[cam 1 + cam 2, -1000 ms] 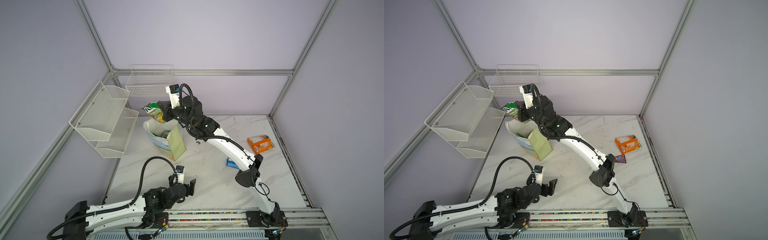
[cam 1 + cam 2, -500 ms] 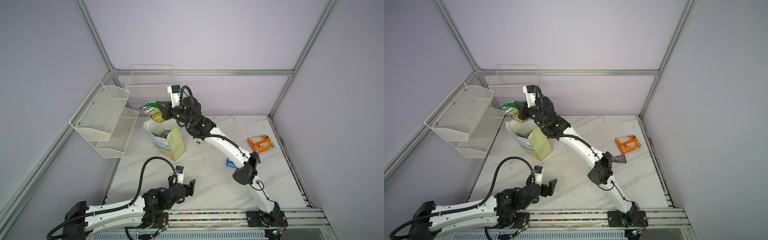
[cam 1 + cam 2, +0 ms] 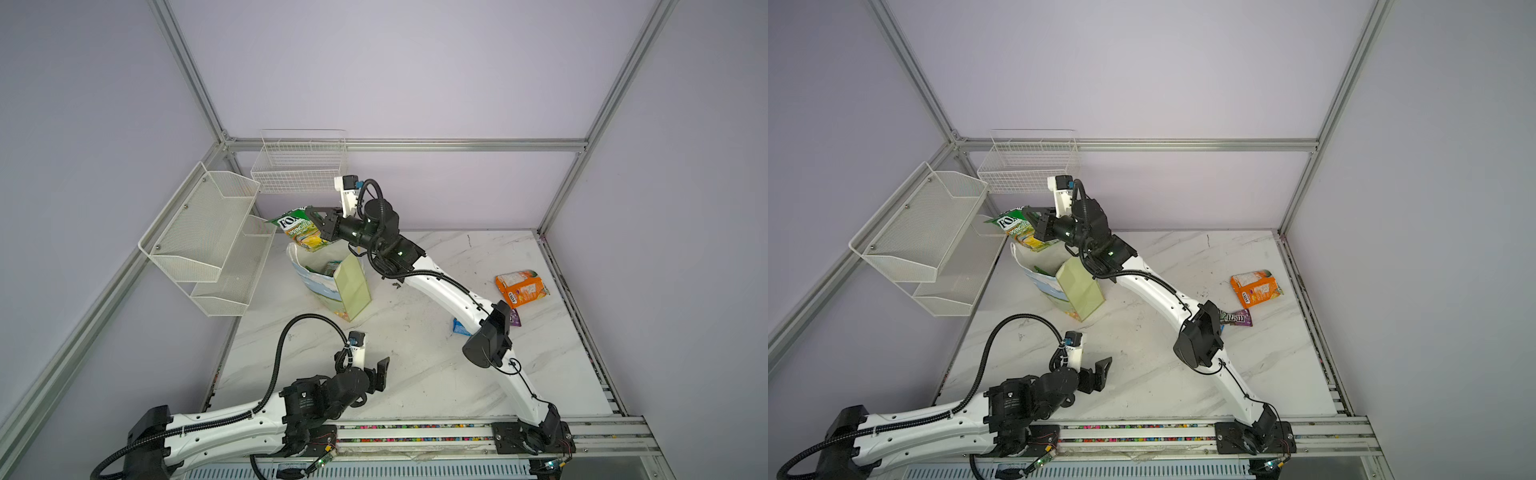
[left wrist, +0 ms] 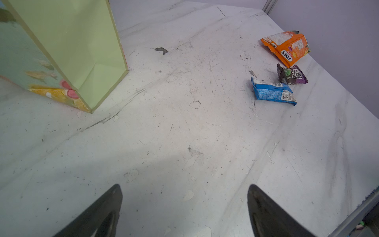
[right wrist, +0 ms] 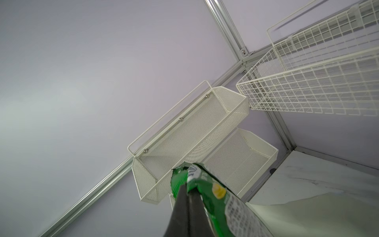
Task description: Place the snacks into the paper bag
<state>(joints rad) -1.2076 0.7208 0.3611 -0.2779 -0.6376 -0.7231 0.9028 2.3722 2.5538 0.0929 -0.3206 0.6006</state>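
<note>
The opening of the paper bag (image 3: pixel 353 286) is below my right gripper. I should next lower my right gripper slightly toward it and release the green snack packet (image 3: pixel 297 232).
My right gripper (image 3: pixel 313 218) (image 3: pixel 1030 216) (image 5: pixel 186 189) is shut on a green snack packet (image 3: pixel 297 232) (image 3: pixel 1016 232) (image 5: pixel 215 202), held in the air just above the far rim of the open paper bag (image 3: pixel 353 286) (image 3: pixel 1080 291) (image 4: pixel 78 51). Another snack (image 3: pixel 330 268) shows inside the bag. An orange packet (image 3: pixel 521 288) (image 3: pixel 1256 289) (image 4: pixel 287 47), a purple wrapper (image 3: pixel 1237 318) (image 4: pixel 292 74) and a small blue packet (image 3: pixel 459 327) (image 4: pixel 272 93) lie on the table at the right. My left gripper (image 3: pixel 376 376) (image 3: pixel 1100 370) (image 4: pixel 184 186) is open and empty, low near the front edge.
A two-tier white mesh shelf (image 3: pixel 199 232) hangs on the left wall close to the held packet. A white wire basket (image 3: pixel 299 166) hangs on the back wall above it. The right arm's elbow (image 3: pixel 486 345) stands over the blue packet. The marble tabletop (image 4: pixel 184 123) is scuffed.
My right gripper has swung slightly left and levelled out above the bag, still holding the green packet. The left arm has drawn back slightly to the left.
</note>
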